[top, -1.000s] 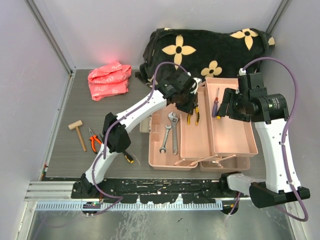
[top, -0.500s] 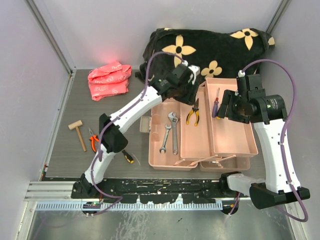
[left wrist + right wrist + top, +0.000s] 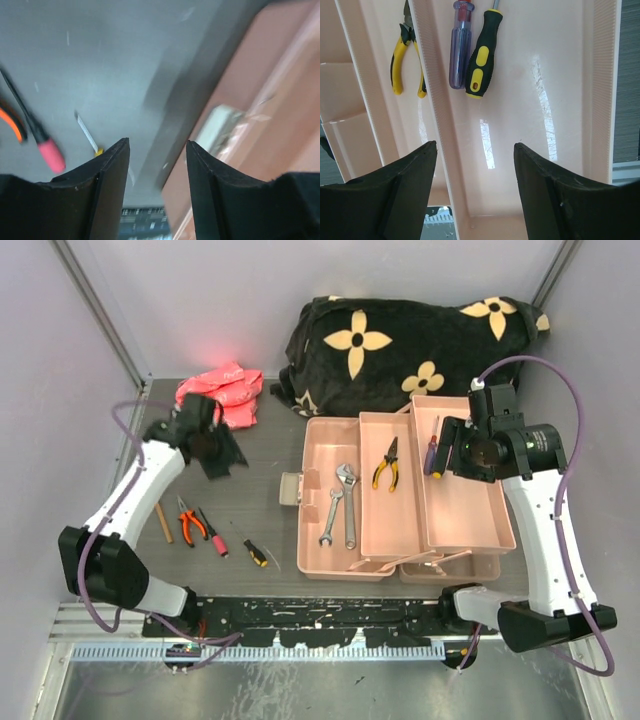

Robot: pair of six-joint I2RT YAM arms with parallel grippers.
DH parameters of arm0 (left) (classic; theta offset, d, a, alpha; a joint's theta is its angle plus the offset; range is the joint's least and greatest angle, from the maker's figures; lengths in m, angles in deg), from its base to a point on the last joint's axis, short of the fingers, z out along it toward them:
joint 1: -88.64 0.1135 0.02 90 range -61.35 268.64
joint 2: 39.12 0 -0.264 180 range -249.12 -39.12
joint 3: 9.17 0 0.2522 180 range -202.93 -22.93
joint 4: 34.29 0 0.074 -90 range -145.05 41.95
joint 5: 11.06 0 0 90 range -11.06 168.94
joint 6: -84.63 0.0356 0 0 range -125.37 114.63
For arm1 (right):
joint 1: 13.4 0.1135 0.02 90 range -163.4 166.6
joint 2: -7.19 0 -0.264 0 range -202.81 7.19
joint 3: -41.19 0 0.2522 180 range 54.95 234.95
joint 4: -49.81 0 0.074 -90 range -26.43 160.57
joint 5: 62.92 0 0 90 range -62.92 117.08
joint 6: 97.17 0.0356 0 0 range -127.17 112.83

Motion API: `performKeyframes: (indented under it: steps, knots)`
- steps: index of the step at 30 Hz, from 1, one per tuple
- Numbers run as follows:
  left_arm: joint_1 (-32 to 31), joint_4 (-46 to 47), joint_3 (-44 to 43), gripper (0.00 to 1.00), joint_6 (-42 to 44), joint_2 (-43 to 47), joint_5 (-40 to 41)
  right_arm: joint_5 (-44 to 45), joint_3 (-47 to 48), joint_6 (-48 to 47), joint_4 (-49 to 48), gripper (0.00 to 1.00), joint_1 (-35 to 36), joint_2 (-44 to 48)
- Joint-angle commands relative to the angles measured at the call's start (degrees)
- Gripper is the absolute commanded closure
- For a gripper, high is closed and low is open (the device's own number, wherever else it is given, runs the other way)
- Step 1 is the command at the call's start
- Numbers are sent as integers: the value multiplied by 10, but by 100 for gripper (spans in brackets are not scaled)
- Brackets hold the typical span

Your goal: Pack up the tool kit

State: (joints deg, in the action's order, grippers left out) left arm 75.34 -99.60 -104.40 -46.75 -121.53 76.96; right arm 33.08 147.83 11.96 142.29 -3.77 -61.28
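Observation:
The small screwdriver's yellow-black handle (image 3: 256,554) (image 3: 100,151) is still unpacked, below my left gripper and back toward my base. I will move down and back around it.
The pink toolbox (image 3: 463,510) stands open. Two wrenches (image 3: 347,502) lie in its left part, yellow pliers (image 3: 385,463) in the middle tray, and two screwdrivers (image 3: 432,452) in the right tray. Orange pliers (image 3: 189,521), a red-handled screwdriver (image 3: 213,533), a small yellow-black screwdriver (image 3: 252,552) and a wooden hammer (image 3: 162,520) lie on the table at the left. My left gripper (image 3: 222,458) is open and empty above the table, left of the box. In its blurred wrist view (image 3: 156,145) the red screwdriver (image 3: 50,154) shows. My right gripper (image 3: 447,455) hovers open and empty over the right tray (image 3: 475,146).
A red pouch (image 3: 220,400) lies at the back left. A black blanket with yellow flowers (image 3: 420,340) is bunched behind the toolbox. Grey walls close in both sides. The toolbox latch (image 3: 291,488) sticks out on the box's left side.
My left arm has swung from over the toolbox to the left side of the table, leaving the yellow pliers in the middle tray. The right arm has barely moved.

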Motion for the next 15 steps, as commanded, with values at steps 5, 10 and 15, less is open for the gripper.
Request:
performKeyframes:
  steps: [5, 10, 15]
  knots:
    - [-23, 5, 217, 46, -103, 74, -77, 2, 26, -12, -16, 32, -2, -9]
    - [-23, 57, 308, 44, -150, 91, -107, 2, 25, -11, -13, 31, -2, -6]
    - [-23, 85, 357, 44, -157, 86, -97, 3, 26, -11, -9, 31, -1, -4]
